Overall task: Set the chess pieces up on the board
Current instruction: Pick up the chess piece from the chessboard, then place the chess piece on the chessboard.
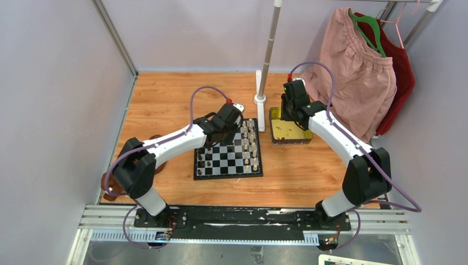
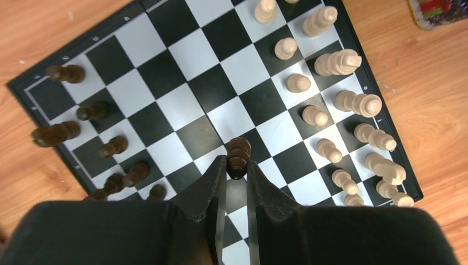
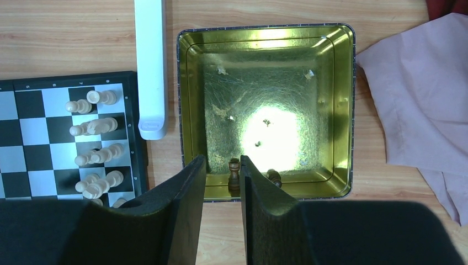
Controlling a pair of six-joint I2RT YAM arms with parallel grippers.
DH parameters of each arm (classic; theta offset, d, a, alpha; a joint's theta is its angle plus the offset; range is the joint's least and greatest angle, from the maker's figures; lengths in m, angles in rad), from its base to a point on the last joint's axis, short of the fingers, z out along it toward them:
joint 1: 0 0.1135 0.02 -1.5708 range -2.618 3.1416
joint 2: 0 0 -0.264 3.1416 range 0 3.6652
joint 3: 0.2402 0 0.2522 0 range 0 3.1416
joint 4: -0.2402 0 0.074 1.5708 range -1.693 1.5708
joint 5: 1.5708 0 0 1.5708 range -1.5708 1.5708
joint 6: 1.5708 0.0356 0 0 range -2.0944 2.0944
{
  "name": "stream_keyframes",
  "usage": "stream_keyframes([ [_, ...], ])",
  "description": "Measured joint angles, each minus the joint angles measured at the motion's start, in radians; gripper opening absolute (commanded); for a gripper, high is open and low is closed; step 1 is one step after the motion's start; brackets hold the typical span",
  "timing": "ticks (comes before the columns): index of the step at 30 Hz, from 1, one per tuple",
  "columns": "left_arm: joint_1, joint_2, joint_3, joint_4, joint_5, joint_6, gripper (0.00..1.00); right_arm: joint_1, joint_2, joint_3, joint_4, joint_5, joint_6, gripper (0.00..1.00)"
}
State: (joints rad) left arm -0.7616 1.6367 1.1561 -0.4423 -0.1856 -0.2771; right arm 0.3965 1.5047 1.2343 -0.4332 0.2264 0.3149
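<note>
Next, my left gripper will swing to the left in the wrist view to the empty square between dark back-row pieces, lower down and release.
The board (image 1: 228,165) lies at mid-table. Cream pieces (image 1: 252,144) line its right side and dark pieces (image 1: 203,160) stand along its left. In the left wrist view the cream rows (image 2: 353,102) are on the right and the dark ones (image 2: 105,148) on the left. My left gripper (image 2: 237,164) hangs over the board's middle, shut on a dark piece (image 2: 239,150); it also shows in the top view (image 1: 229,130). My right gripper (image 3: 222,160) is open above the gold tray (image 3: 265,28). A dark rook (image 3: 234,167) and another dark piece (image 3: 274,178) lie in the tray by its near wall.
A white pole base (image 1: 260,99) stands between board and tray, and shows as a white bar (image 3: 150,66) in the right wrist view. Pink cloth (image 1: 353,83) and a red garment (image 1: 405,72) hang at the back right, close to the tray.
</note>
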Motion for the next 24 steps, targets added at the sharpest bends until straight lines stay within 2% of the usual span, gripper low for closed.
stream_keyframes([
  [7, 0.018, -0.101, 0.017, -0.044, -0.086, -0.001, 0.07, 0.000, 0.005, 0.000, 0.000, -0.015, 0.000, 0.33],
  [12, 0.124, -0.157, 0.018, -0.066, -0.128, -0.016, 0.05, 0.000, 0.014, 0.001, 0.000, -0.025, 0.004, 0.32],
  [17, 0.209, -0.157, 0.018, -0.092, -0.153, -0.034, 0.03, 0.000, 0.018, 0.002, 0.000, -0.036, 0.005, 0.32],
  [24, 0.248, -0.111, 0.028, -0.135, -0.148, -0.068, 0.03, 0.000, 0.019, 0.002, 0.000, -0.043, 0.008, 0.32],
])
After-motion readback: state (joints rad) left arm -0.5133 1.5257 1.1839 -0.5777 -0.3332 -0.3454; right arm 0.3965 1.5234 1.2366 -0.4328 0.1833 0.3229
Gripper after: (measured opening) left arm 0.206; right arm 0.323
